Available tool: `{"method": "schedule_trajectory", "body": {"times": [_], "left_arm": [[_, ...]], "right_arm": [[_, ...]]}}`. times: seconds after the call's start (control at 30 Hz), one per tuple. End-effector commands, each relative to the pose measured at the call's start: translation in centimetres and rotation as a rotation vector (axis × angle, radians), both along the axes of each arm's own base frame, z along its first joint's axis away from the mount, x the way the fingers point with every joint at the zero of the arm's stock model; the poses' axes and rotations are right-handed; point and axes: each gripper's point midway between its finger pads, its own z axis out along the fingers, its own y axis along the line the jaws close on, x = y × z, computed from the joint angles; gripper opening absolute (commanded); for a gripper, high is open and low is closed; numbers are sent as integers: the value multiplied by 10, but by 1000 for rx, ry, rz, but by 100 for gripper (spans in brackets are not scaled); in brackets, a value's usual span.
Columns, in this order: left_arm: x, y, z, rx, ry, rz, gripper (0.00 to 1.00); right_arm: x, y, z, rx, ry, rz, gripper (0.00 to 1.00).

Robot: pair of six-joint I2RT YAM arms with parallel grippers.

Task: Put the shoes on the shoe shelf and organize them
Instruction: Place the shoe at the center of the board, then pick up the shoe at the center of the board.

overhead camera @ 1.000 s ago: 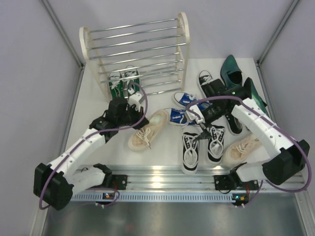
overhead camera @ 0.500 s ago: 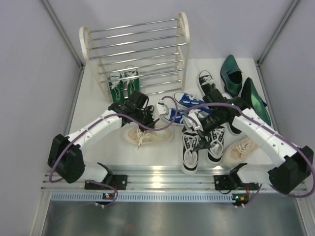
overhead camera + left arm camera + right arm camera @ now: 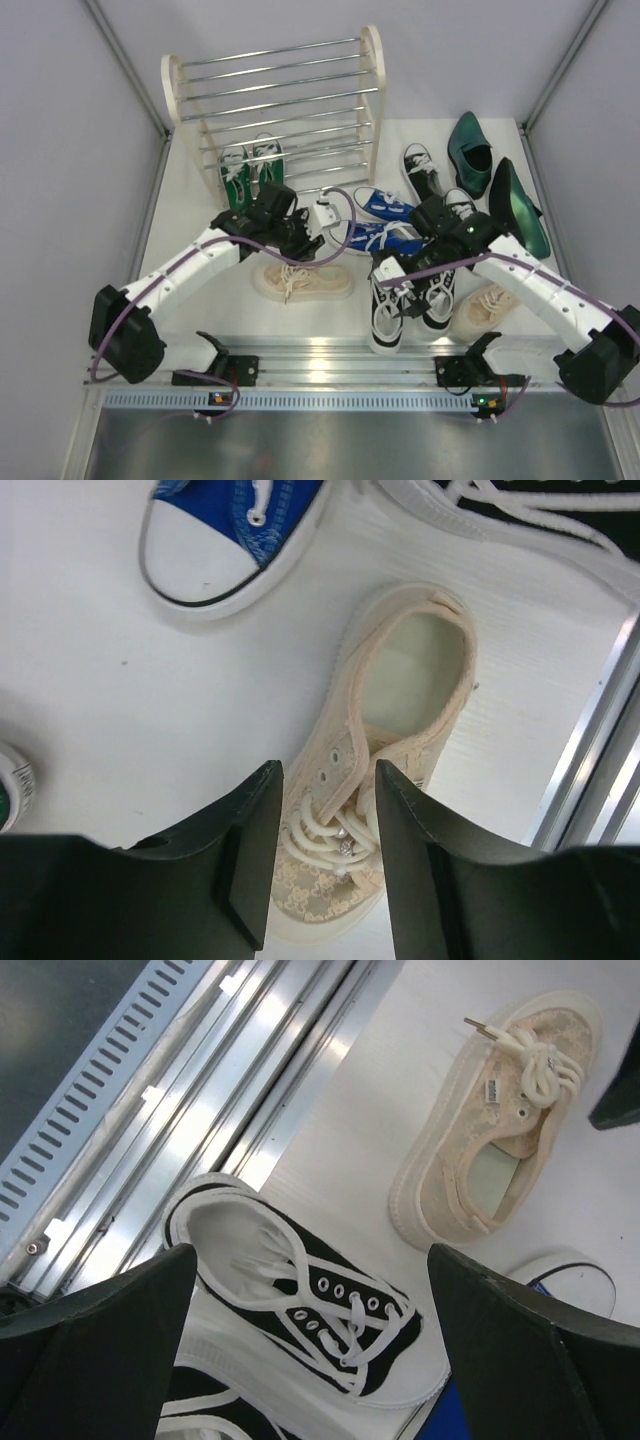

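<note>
I will move my right gripper to the left in the top view next, down onto the edge of the beige sneaker's heel, because that heel faces the black-and-white pair.
My left gripper (image 3: 300,245) (image 3: 325,810) is open, its fingers either side of the laces of a beige sneaker (image 3: 302,281) (image 3: 400,700) lying on the table below it. My right gripper (image 3: 396,277) (image 3: 315,1290) is wide open above a black-and-white sneaker (image 3: 385,312) (image 3: 310,1305), its mate (image 3: 437,297) beside it. A green pair (image 3: 250,165) sits on the lowest tier of the shoe shelf (image 3: 275,90). Blue sneakers (image 3: 380,222), a second black-and-white pair (image 3: 425,170), dark green dress shoes (image 3: 470,150) and another beige sneaker (image 3: 487,305) lie on the table.
A metal rail (image 3: 330,355) (image 3: 200,1090) runs along the near edge, close to the black-and-white pair. Grey walls close in both sides. A blue sneaker toe (image 3: 225,535) lies just beyond the beige sneaker in the left wrist view.
My left arm moved only a little right, staying by the beige sneaker, which has turned to lie crosswise. My right gripper moved toward the near edge, over the black-and-white pair.
</note>
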Motion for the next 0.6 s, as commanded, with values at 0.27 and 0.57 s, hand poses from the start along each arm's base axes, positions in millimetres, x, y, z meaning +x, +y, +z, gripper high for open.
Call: {"method": "schedule_trajectory", "body": {"times": [0.27, 0.57], "left_arm": [[24, 85, 94, -461, -24, 1081, 68], [-25, 139, 119, -790, -41, 1320, 78]], "right_arm": [[21, 67, -20, -3, -214, 158, 90], [57, 107, -58, -80, -276, 20, 76]]}}
